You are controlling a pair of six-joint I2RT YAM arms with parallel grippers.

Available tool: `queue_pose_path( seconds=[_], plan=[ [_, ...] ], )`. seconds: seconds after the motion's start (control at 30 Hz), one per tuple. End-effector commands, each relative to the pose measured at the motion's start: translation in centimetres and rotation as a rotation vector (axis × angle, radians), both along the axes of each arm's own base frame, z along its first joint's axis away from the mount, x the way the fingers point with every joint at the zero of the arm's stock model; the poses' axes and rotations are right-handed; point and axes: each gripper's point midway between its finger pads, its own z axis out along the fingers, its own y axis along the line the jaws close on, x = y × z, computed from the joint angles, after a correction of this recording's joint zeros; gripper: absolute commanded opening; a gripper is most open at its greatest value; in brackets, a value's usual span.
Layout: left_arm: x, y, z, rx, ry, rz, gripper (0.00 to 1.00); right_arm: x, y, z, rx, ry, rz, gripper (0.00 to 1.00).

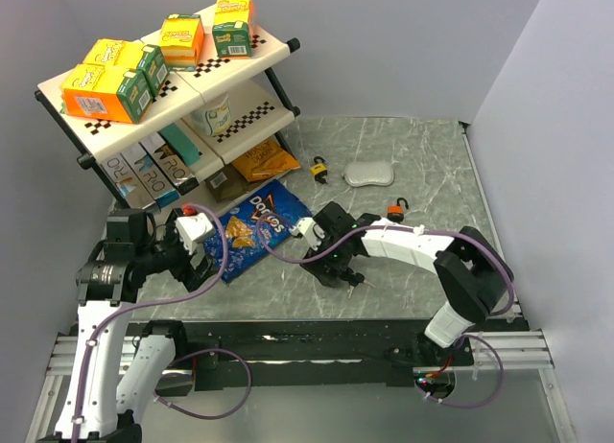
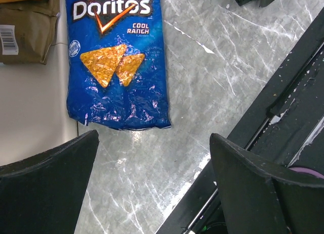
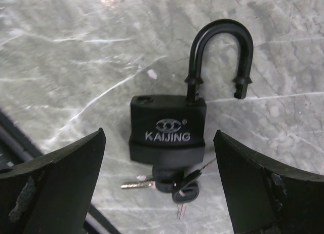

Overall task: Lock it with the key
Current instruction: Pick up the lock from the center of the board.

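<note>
I need to move my left gripper to the right in the top view and close it on the bend of the padlock's black shackle. The bend sticks out past my right gripper's fingers.
In the right wrist view a black padlock marked KAIJING lies flat on the marble table. Its black shackle is open, with one end free of the body. The key, a small bunch with black heads and thin metal blades, sits at the padlock's bottom end; one key appears to be in the keyhole. My right gripper is open, its fingers on either side of the padlock and keys, above them. In the top view it covers the padlock. My left gripper is open and empty above the near end of the Doritos bag.
A blue Doritos bag lies between the arms. An orange padlock, a yellow-and-black padlock and a grey sponge lie further back. A three-tier shelf with boxes stands at the back left. The black rail runs along the near edge.
</note>
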Motion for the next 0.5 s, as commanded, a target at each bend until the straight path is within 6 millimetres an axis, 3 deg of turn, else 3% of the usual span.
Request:
queue_pose_path(
  seconds=[0.0, 0.23, 0.37, 0.43, 0.47],
  plan=[
    [0.7, -0.4, 1.0, -0.012, -0.077, -0.032, 0.96, 1.0, 0.5, -0.9, -0.03, -0.059, 0.011, 0.96],
    [0.6, -0.5, 0.8, -0.015, -0.075, -0.042, 0.96, 0.3, -0.4, -2.5, -0.087, -0.044, 0.02, 0.89],
    [0.1, -1.1, 1.1, -0.032, -0.094, -0.083, 0.96, -0.2, -0.4, -2.5, -0.071, -0.015, 0.018, 0.7],
    [-0.1, -1.4, 1.3, -0.038, -0.112, -0.107, 0.96, -0.3, -0.3, -1.3, -0.034, 0.017, 0.015, 0.62],
    [-0.3, -1.5, 1.3, -0.043, -0.114, -0.115, 0.96, -0.2, -0.2, -0.7, -0.008, 0.028, 0.023, 0.49]
  ],
)
